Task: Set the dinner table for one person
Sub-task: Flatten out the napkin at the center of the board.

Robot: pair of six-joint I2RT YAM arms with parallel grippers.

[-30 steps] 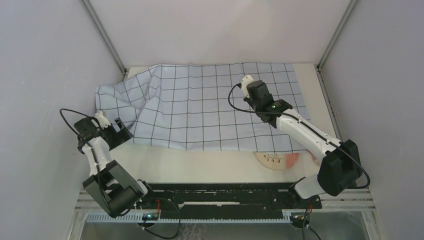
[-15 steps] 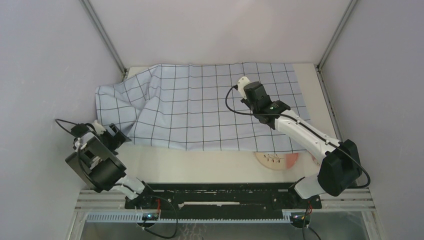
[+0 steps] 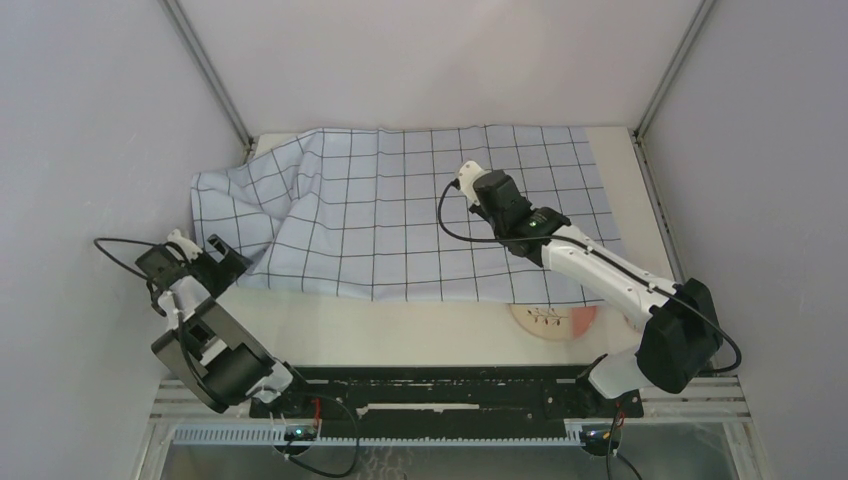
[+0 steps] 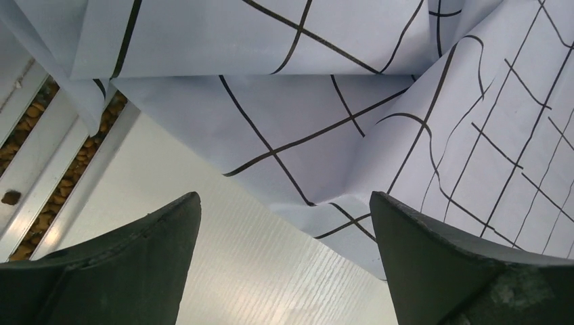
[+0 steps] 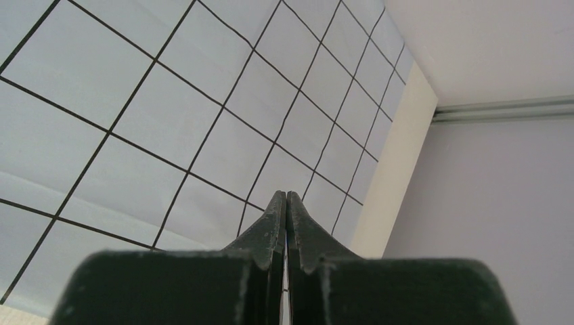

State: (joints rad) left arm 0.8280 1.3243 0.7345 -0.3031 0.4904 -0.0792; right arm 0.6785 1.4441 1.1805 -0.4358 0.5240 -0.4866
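Note:
My left gripper lowers its open fingers around the curled fold at the cloth's near edge (image 3: 242, 250) (image 4: 303, 196) below it and closes next, since this side is rumpled.
The dinner table (image 3: 400, 322) is cream-white. A pale-blue black-gridded cloth (image 3: 400, 215) covers its far part, rumpled at the left. My left gripper (image 3: 224, 256) is open and empty at the cloth's near-left corner. In the left wrist view the folded cloth corner (image 4: 352, 223) lies just ahead of the open left gripper (image 4: 284, 198), above bare table (image 4: 237, 271). My right gripper (image 3: 487, 193) is shut and hovers over the cloth's middle right. In the right wrist view the right gripper (image 5: 285, 195) has its jaws pressed together with nothing between them, over the flat cloth (image 5: 203, 108).
A cream and pink plate (image 3: 553, 322) lies near the front right, partly under the cloth's near edge. Grey walls close in the table on three sides. A slotted rail (image 4: 40, 142) runs along the table's left edge.
The right gripper has moved left across the cloth, still shut. The left arm has swung its elbow round and the open gripper has shifted slightly left at the cloth corner.

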